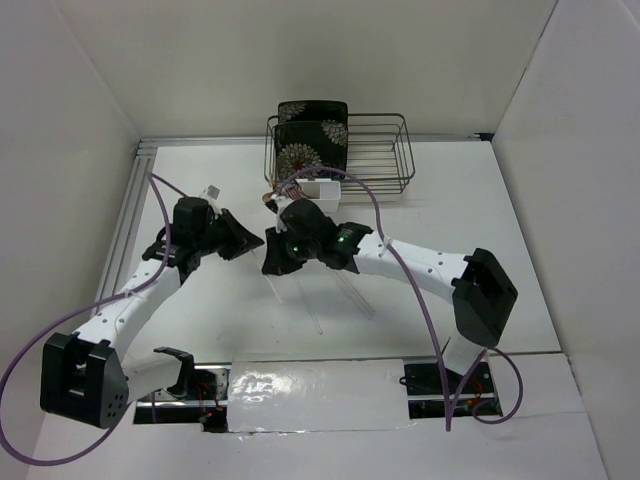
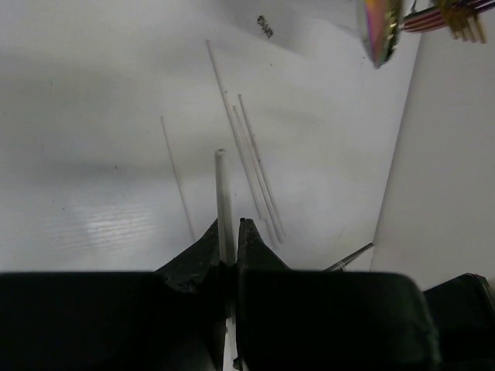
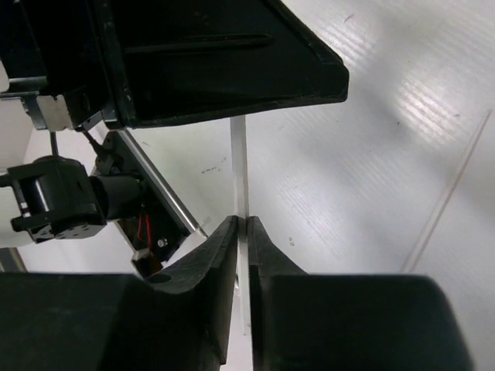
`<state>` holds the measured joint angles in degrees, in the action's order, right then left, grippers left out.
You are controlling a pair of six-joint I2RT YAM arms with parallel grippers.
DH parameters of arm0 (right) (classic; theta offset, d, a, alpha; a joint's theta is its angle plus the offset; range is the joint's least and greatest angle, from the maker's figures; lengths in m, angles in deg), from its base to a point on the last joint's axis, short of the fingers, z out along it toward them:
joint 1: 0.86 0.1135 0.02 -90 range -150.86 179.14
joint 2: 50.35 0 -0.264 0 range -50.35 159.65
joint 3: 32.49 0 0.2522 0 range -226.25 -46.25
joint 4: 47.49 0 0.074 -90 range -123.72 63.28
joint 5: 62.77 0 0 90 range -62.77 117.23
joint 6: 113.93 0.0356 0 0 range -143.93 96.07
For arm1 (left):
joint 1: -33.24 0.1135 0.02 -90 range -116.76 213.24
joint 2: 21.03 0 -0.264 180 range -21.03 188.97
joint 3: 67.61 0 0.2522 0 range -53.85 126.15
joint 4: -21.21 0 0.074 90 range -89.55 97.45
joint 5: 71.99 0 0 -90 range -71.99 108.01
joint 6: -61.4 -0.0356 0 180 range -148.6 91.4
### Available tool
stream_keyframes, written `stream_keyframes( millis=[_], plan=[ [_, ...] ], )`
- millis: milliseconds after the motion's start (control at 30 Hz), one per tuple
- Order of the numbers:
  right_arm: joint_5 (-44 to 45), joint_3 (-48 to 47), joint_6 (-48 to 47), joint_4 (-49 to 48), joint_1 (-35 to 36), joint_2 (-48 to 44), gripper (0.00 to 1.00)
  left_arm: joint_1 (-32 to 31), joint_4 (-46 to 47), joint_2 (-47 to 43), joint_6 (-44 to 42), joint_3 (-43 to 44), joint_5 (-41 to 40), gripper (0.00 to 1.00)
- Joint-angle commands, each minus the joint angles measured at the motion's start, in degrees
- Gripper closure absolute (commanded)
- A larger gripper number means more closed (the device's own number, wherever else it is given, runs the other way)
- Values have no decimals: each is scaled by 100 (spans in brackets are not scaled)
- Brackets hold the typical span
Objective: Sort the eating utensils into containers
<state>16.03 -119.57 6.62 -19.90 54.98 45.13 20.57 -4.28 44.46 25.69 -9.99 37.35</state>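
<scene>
The chopstick in my left gripper will go outward and to the right in the top view. I will let go of it over the small white tub (image 1: 318, 188), because other utensils stand there.
One pale chopstick (image 2: 221, 189) is gripped from both ends above the table. My left gripper (image 2: 230, 224) is shut on it, and the stick pokes out past the fingertips. My right gripper (image 3: 242, 224) also pinches the same chopstick (image 3: 239, 166), its jaws pressed to the stick's sides. In the top view the left gripper (image 1: 250, 240) and right gripper (image 1: 272, 256) meet tip to tip at mid-table. Other chopsticks (image 1: 345, 290) lie on the table. An iridescent spoon (image 2: 380, 27) sticks out near the small white tub (image 1: 318, 188).
A dark wire rack (image 1: 385, 150) stands at the back with a black floral plate (image 1: 312, 135) leaning in it. Thin chopsticks (image 2: 251, 158) lie spread on the table below the left gripper. The table's metal edge rail shows at the right.
</scene>
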Motion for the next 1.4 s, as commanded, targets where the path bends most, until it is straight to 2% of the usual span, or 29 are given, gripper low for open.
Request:
stream_keyframes(
  millis=[0, 33, 67, 133, 167, 200, 300, 333, 433, 467, 500, 567, 667, 767, 933, 1100, 1367],
  plan=[
    [-259, -604, -13, 504, -318, -319, 81, -69, 390, 16, -65, 430, 211, 100],
    [-321, -700, -83, 664, -441, -407, 73, -69, 399, -1, -215, 509, 211, 100],
    [-321, -841, -119, 805, -729, -503, 55, -61, 425, -19, -408, 597, 176, 100],
    [-374, -895, -250, 1155, -1264, -951, 41, -8, 504, -54, -970, 1043, 115, 100],
    [-374, -956, -312, 1262, -1485, -1309, 27, -8, 592, -80, -1338, 1229, 97, 100],
    [-374, -956, -347, 1359, -1714, -1530, 22, 71, 680, -55, -1480, 1387, 297, 100],
    [-427, -1009, -593, 1649, -3003, -2024, 0, 168, 1128, 209, -1973, 2187, 963, 100],
    [-366, -948, -715, 1728, -3234, -2103, 0, 168, 1381, 288, -2070, 2563, 1167, 100],
    [-470, -641, -910, 1852, -4000, -2332, 0, 116, 2531, 630, -2474, 2970, 1991, 100],
    [-653, -422, -927, 1791, -4323, -2393, 0, 63, 3570, 831, -2684, 3075, 2352, 100],
    [-655, -324, -928, 1790, -4440, -2394, 0, 10, 3581, 946, -2686, 3076, 2356, 100],
    [-891, -61, -919, 1659, -4685, -2376, 0, -42, 4280, 1410, -2931, 3330, 2689, 100],
    [-972, 55, -927, 1597, -4766, -2306, 0, -228, 4783, 1965, -3064, 3796, 3005, 100],
    [-902, 222, -1006, 1466, -4792, -2350, 0, -385, 5432, 2659, -3187, 3859, 3270, 100],
    [-769, 406, -1173, 1360, -4827, -2403, 0, -605, 5910, 3372, -3433, 4069, 3375, 100],
    [-822, 353, -1262, 1360, -4976, -2201, 0, -781, 6383, 4014, -3337, 4262, 3121, 100],
    [-884, 459, -1253, 1289, -5065, -2227, 0, -904, 6253, 4647, -3643, 4658, 2989, 100]
  ],
)
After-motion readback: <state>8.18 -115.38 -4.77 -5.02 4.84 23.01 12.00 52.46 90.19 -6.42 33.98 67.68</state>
